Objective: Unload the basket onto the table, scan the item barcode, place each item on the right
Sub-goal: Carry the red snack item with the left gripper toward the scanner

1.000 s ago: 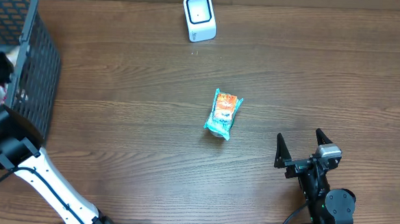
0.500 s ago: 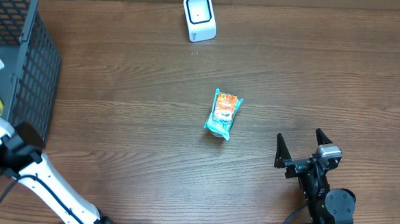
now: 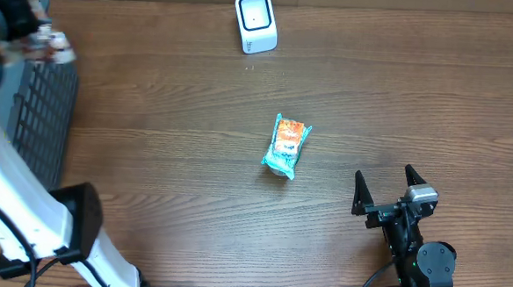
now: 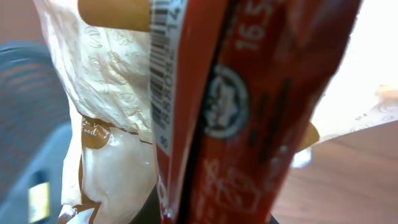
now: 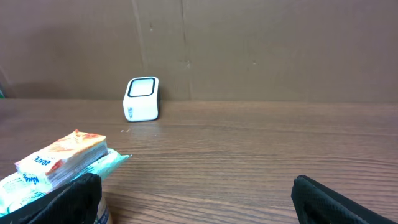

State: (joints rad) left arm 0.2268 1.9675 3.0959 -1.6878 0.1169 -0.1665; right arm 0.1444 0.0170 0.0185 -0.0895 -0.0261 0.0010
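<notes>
The left gripper swings away from the basket next and down onto bare wood beside the teal and orange packet to release, because that patch is empty.
My left gripper hangs above the far rim of the basket at the table's far left corner, shut on a red packet. The packet fills the left wrist view, and a barcode runs along its white edge. A cream and brown packet hangs right beside it; whether it is pinched too I cannot tell. The held items show as a small pale lump in the overhead view. The white scanner stands at the far edge. My right gripper rests open near the front right.
A teal and orange packet lies mid-table, just ahead and left of the right gripper's left finger. The dark mesh basket holds the left side. Bare wood lies between the basket, the scanner and the packet.
The left arm has risen out of the basket and swung toward the far left corner, carrying the packet up with it. The right arm and the teal packet have not moved.
</notes>
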